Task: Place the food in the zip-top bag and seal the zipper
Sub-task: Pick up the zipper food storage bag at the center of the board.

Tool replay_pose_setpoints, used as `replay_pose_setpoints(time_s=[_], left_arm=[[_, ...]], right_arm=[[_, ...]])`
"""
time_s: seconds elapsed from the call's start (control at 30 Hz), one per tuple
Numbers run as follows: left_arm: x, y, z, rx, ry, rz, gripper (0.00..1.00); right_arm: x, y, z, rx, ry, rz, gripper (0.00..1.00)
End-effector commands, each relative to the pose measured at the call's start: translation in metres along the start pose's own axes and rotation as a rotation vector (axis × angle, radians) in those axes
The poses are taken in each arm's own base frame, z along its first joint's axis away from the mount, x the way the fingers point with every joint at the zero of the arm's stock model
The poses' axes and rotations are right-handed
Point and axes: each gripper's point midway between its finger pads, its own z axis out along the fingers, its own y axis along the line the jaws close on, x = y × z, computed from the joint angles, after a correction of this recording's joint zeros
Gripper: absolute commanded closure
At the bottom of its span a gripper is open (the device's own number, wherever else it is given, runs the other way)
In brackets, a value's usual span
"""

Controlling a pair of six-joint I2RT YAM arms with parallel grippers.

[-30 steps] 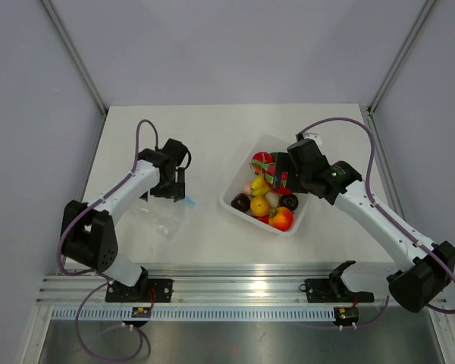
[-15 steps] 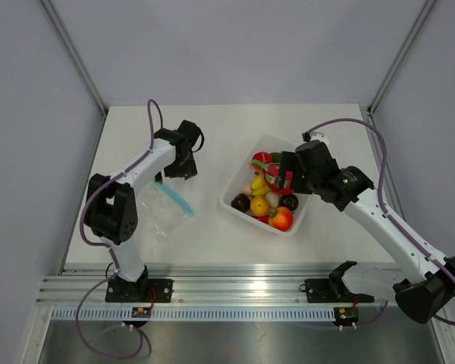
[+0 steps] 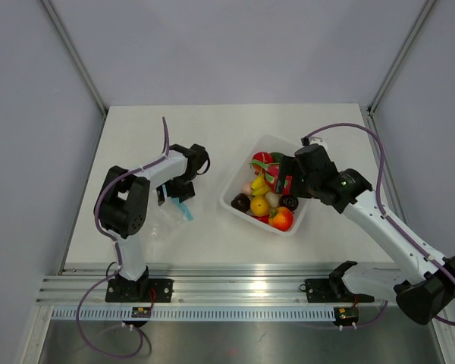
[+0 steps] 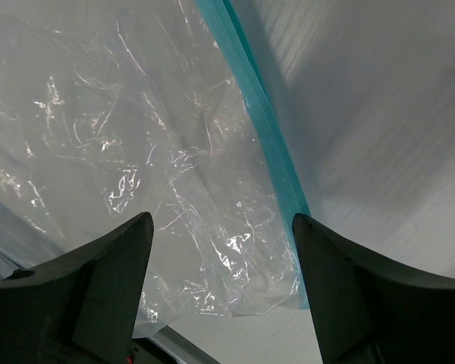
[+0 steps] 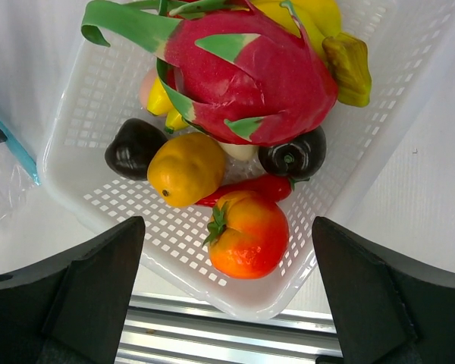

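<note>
I will move my left gripper to the right in the top view next, so that the zipper's near end comes between its fingers. Then I will close it.
The clear zip-top bag [image 3: 161, 216] lies crumpled on the table at the left, its light blue zipper [image 3: 183, 208] along its right edge. In the left wrist view the bag [image 4: 136, 152] and zipper [image 4: 262, 129] fill the left and middle, with bare table at the right. My left gripper [image 4: 221, 250] is open just above the bag, holding nothing. The food sits in a white basket [image 3: 235, 178]: a pink dragon fruit [image 5: 250, 72], an orange-red tomato [image 5: 246, 231], a yellow-orange fruit [image 5: 186, 168], two dark brown fruits [image 5: 133, 148] and a red chilli. My right gripper [image 5: 227, 265] is open above the tomato.
The basket's perforated wall [image 5: 91, 114] stands between the food and the bag. The metal rail [image 3: 243, 288] runs along the table's near edge. Grey walls close the back and both sides.
My left arm has folded inward, its gripper swinging down and right to just over the bag's zipper edge. The bag has shifted slightly. My right gripper has barely moved.
</note>
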Motion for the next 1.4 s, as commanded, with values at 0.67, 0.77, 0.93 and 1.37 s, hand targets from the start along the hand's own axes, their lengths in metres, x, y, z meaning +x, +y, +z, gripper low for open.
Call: replay_pose_setpoints(time_s=[0.67, 0.77, 0.93, 1.37], left_arm=[[0.007, -0.035, -0.010, 0.123, -0.109, 0.006, 0.07], [0.005, -0.038, -0.017, 0.153, -0.138, -0.001, 0.11], [-0.006, -0.035, -0.034, 0.137, -0.209, -0.007, 0.13], [-0.007, -0.060, -0.040, 0.186, -0.224, 0.008, 0.04]], right_arm=[[0.009, -0.002, -0.007, -0.023, -0.005, 0.049, 0.01], [0.010, -0.004, -0.008, -0.019, -0.005, 0.050, 0.01], [0.012, -0.007, -0.008, -0.009, 0.000, 0.048, 0.01], [0.021, -0.006, -0.007, -0.028, 0.024, 0.052, 0.01]])
